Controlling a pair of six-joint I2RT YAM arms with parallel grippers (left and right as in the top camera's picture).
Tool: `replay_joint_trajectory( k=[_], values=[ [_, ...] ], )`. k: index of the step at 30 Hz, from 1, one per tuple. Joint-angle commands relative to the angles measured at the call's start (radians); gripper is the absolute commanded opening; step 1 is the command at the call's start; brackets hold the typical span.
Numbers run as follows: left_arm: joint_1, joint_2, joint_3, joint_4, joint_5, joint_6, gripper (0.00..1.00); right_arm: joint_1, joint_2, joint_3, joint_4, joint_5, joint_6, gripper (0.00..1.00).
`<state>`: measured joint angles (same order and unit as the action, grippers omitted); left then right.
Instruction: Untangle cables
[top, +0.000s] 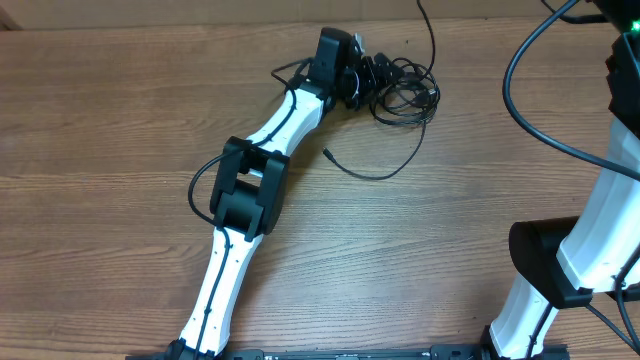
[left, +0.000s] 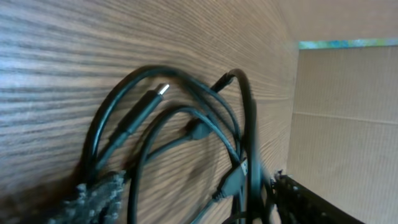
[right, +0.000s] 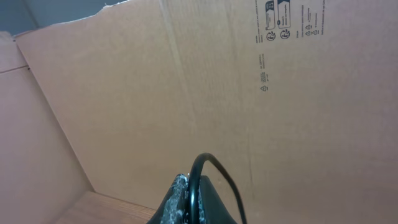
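Note:
My right gripper needs to swing from its raised spot a little to the right in the wrist view and let go of the black cable (right: 194, 191), because the cable's arch is between my fingers.
The cables (top: 403, 92) lie bunched in a black tangle at the back middle of the table. One loose end (top: 330, 155) trails toward the front, and one strand (top: 430, 35) runs off the far edge. My left gripper (top: 362, 75) sits at the tangle's left side. In the left wrist view the left gripper (left: 199, 208) is open, with several cable loops and a silver-tipped plug (left: 163, 89) lying between and ahead of its fingers. My right gripper (right: 189, 202) is shut on a black cable (right: 211, 163) that arches up out of its fingers. It is raised and faces a cardboard wall.
The wooden table (top: 440, 250) is ringed by cardboard walls (right: 186, 81). The left arm (top: 250, 190) stretches diagonally from the front edge. The right arm's base (top: 560, 260) stands at the front right, with a thick black cable (top: 512, 75) looping above it.

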<state>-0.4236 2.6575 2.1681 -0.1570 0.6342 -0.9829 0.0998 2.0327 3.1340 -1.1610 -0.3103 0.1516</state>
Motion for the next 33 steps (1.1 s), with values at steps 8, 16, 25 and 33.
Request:
replay_joint_trajectory(
  k=[8, 16, 25, 33],
  values=[
    [-0.042, 0.027, 0.011, 0.165, 0.001, -0.143, 0.21, -0.003, -0.019, 0.007, 0.029, -0.006, -0.053, 0.04],
    [-0.022, 0.027, 0.011, 0.261, 0.086, -0.159, 0.04, -0.006, -0.019, 0.007, 0.027, 0.033, -0.056, 0.04],
    [0.121, 0.026, 0.014, 0.320, 0.300, -0.159, 0.04, -0.006, -0.019, 0.007, -0.030, 0.213, -0.055, 0.04],
    [0.186, 0.026, 0.014, 0.390, 0.398, -0.174, 0.04, -0.005, -0.019, 0.007, -0.078, 0.212, -0.047, 0.31]
  ],
)
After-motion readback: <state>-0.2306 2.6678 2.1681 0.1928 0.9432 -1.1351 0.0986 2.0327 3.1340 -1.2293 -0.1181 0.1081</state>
